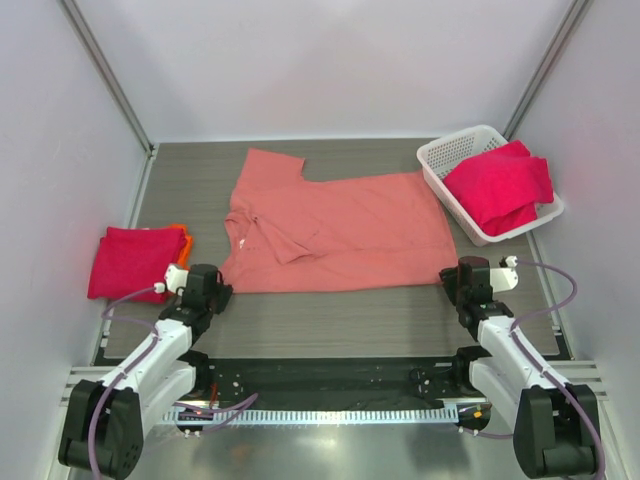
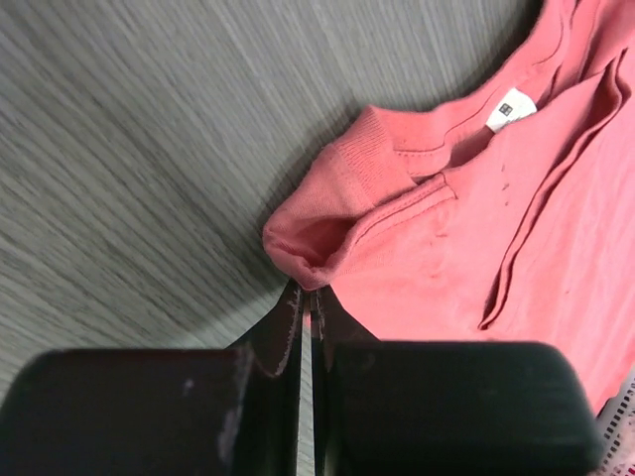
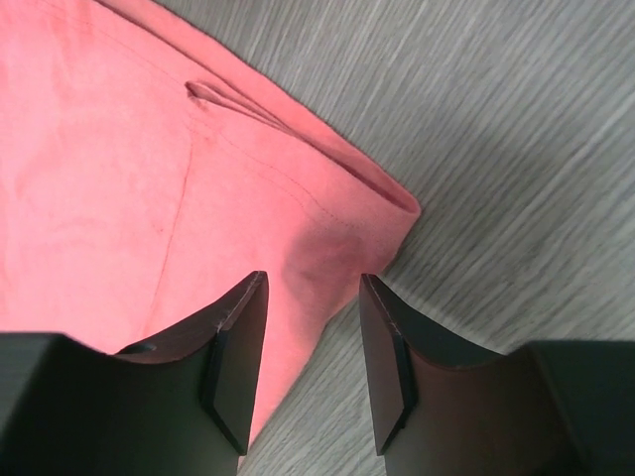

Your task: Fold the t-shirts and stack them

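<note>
My right gripper will come down next onto the shirt's near hem corner (image 1: 439,278) (image 3: 332,275) just below its open fingers and close, because my left gripper already holds the other end of the shirt.
A salmon-pink t-shirt (image 1: 350,230) lies spread flat across the middle of the table, with one sleeve folded in over its chest. My left gripper (image 1: 215,290) is at the shirt's near left corner. In the left wrist view its jaws (image 2: 308,293) are shut on a bunched fold of the pink shirt (image 2: 496,218), near the white neck label (image 2: 511,107). My right gripper (image 1: 455,280) is at the near right corner. Its fingers (image 3: 313,283) stand open astride the hem corner of the shirt (image 3: 149,178). A folded crimson t-shirt (image 1: 135,260) lies at the left.
A white mesh basket (image 1: 440,160) at the back right holds a crumpled crimson t-shirt (image 1: 500,185). An orange cloth edge (image 1: 180,232) shows beside the folded crimson one. White walls close in the table on three sides.
</note>
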